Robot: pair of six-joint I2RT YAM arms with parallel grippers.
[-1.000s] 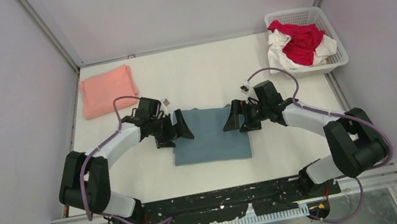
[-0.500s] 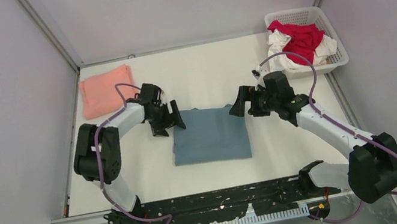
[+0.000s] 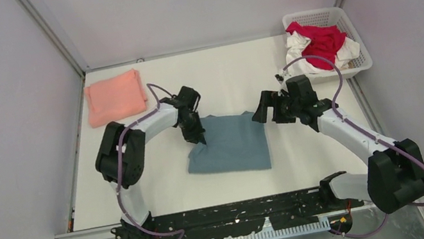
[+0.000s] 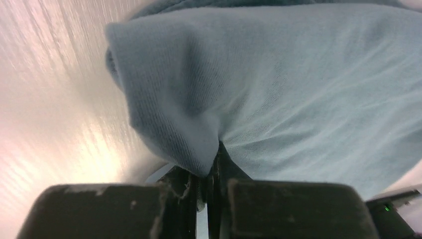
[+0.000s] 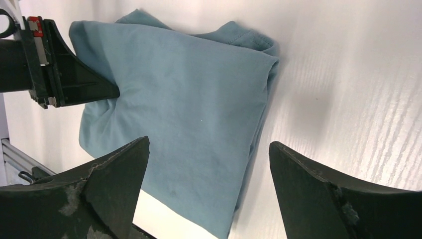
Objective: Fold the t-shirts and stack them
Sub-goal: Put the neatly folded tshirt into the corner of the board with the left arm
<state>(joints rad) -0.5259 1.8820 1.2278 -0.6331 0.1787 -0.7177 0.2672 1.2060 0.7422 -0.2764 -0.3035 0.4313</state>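
The robot's left hand will next go up, carry the teal t-shirt (image 3: 230, 145) outward to the left in the top view and let go of it on top of the salmon-pink t-shirt (image 3: 114, 97), as both are folded.
A dusty teal t-shirt (image 3: 230, 145) lies folded in a rectangle at the table's middle. My left gripper (image 3: 200, 137) is shut on its left edge, and a fold of teal cloth (image 4: 298, 74) is pinched between the jaws (image 4: 211, 167). My right gripper (image 3: 264, 114) hangs open over the shirt's far right corner (image 5: 189, 99), nothing between its fingers (image 5: 209, 144). A salmon-pink t-shirt (image 3: 114, 97) lies folded at the far left. A red t-shirt (image 3: 321, 43) and a white one (image 3: 299, 61) are heaped in the basket.
The white lattice basket (image 3: 315, 13) stands at the far right corner beside the right wall. Frame posts and grey walls close in the table on both sides. The arm bases sit on the black rail (image 3: 238, 216) at the near edge.
My left gripper moved right to the teal shirt's left edge and shut on it, bunching the edge slightly. The right gripper drew back toward the far right and stayed open.
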